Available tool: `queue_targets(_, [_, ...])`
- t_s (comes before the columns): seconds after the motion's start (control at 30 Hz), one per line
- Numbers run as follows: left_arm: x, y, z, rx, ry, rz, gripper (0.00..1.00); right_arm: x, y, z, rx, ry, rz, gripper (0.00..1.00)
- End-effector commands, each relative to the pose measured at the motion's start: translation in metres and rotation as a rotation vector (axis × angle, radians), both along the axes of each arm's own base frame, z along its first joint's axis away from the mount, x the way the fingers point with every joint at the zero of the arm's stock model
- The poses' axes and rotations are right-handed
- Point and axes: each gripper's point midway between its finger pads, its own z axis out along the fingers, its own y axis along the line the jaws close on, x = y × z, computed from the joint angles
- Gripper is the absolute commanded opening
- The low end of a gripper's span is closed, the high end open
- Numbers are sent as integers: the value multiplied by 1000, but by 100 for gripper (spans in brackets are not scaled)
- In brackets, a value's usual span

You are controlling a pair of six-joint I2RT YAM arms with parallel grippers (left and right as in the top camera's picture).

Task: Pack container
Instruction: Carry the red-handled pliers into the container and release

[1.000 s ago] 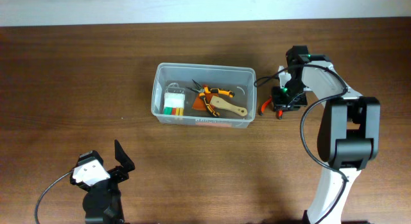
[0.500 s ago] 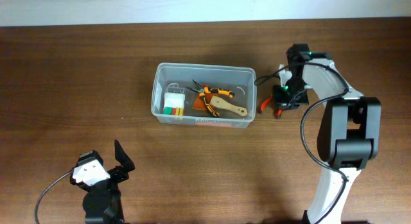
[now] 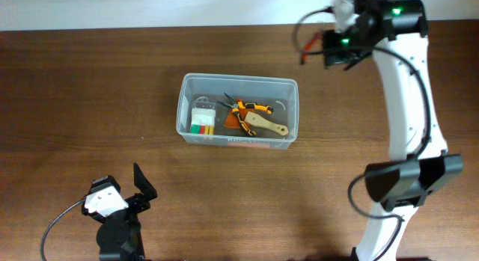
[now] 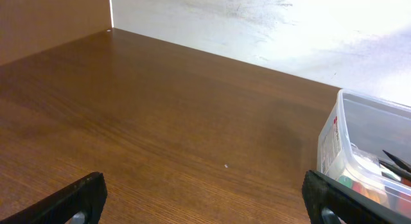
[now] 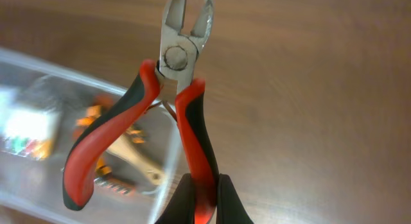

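Note:
My right gripper needs to swing back over the container next and go down beside the small white box to release the cutters, which still hang outside.
The clear plastic container sits mid-table and holds an orange-handled tool, a wooden-handled tool and a small white box with coloured pieces. It also shows in the left wrist view and blurred in the right wrist view. My right gripper is raised above the table, beyond the container's back right corner, shut on one handle of the red-and-black cutters, whose jaws point away. The cutters show as a red loop in the overhead view. My left gripper is open and empty near the front left.
A white wall borders the table's far edge. Bare wooden table lies between my left gripper and the container. My right arm stretches along the right side.
My right gripper has lifted the red cutters off the table beside the container's right end and moved them up and toward the back. The left arm has not moved.

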Motion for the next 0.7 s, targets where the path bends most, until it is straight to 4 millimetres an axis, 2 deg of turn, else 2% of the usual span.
queue_targets(0.0, [0,0,-1,10,0,1,99,-21,78,5,-37,-57,405,4])
queue_targets(0.1, [0,0,-1,10,0,2,99,-37,122,-22,-136,-65,734,4])
queue_targets(0.17, [0,0,-1,10,0,1,99,-48,145,-49,-189,-56,935,4])
queue_targets(0.3, [0,0,-1,10,0,1,99,-72,169,-109,-287,-10,1309,4])
queue_targets(0.4, [0,0,-1,10,0,1,99,-66,169,-148,-387,2,1383,4])
queue_targets(0.47, [0,0,-1,10,0,1,99,-56,169,-166,-431,-11,1376,4])
queue_targets(0.57, [0,0,-1,10,0,1,99,-54,176,-177,-410,-32,1381,4])
queue_targets(0.67, [0,0,-1,10,0,1,99,-58,184,-176,-355,-49,1394,4])
